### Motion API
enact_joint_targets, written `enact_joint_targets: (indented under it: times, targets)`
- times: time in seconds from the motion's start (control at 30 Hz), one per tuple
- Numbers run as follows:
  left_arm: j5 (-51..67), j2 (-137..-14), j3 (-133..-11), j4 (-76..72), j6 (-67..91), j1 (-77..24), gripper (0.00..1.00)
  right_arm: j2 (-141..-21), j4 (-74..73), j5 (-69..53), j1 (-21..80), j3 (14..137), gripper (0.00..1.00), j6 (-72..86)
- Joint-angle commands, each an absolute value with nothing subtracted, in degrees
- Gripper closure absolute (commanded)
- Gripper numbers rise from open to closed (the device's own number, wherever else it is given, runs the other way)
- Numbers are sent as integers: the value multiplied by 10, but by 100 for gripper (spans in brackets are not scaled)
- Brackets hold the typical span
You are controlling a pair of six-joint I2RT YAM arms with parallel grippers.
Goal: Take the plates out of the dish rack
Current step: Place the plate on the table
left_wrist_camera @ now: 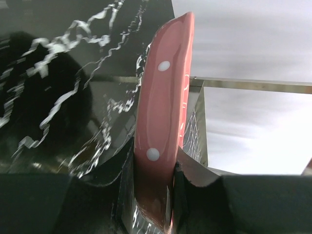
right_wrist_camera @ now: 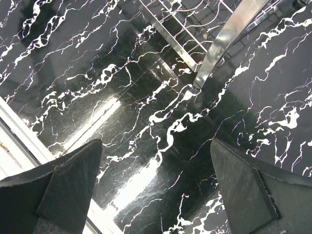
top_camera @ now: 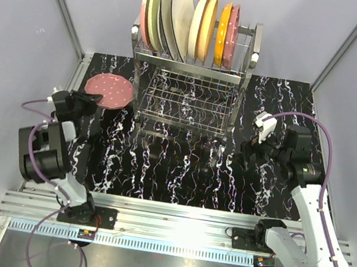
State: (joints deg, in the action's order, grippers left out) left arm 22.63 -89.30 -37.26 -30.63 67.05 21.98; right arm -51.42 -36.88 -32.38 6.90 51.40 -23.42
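Note:
My left gripper needs to move down and outward next and release the plate on the clear marble (top_camera: 133, 78) beside the rack.
A speckled maroon-pink plate (top_camera: 109, 91) lies roughly flat, low over the table, left of the dish rack (top_camera: 190, 98). My left gripper (top_camera: 93, 99) is shut on its near rim. In the left wrist view the plate (left_wrist_camera: 163, 97) shows edge-on, pinched between both fingers of the left gripper (left_wrist_camera: 153, 163). Whether it rests on the table I cannot tell. Several plates stand on edge in the rack's top tier: pink-and-cream (top_camera: 146, 14), a large cream one (top_camera: 178, 9), orange (top_camera: 223, 25). My right gripper (top_camera: 248, 151) hangs open and empty right of the rack, above bare marble (right_wrist_camera: 156, 161).
The rack's lower tier (top_camera: 186, 104) holds nothing. A chrome rack post (right_wrist_camera: 226, 36) stands just ahead of the right gripper. The black marbled tabletop (top_camera: 180, 167) ends at a metal rail (top_camera: 173, 216) near the arm bases. Grey walls close in on both sides.

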Motion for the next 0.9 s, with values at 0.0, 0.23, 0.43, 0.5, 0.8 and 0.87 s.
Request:
enact_joint_targets:
  times: [0.0, 0.23, 0.43, 0.5, 0.8, 0.87]
  targets:
    - [217, -932, -460, -454, 681, 202, 100, -515, -357, -321, 63, 515, 0, -248]
    - [216, -1060, -567, -443, 689, 176, 100, -518, -359, -320, 57, 514, 0, -253]
    - [243, -1156, -677, -403, 693, 156, 94, -526, -361, -317, 54, 514, 0, -257]
    - [243, -1173, -698, -392, 698, 152, 91, -527, -360, -317, 52, 513, 0, -257]
    - [265, -1214, -726, -352, 687, 152, 55, -526, -359, -317, 38, 512, 0, -257]
    - [270, -1204, -722, -341, 672, 153, 48, -525, -359, -318, 37, 511, 0, -257]
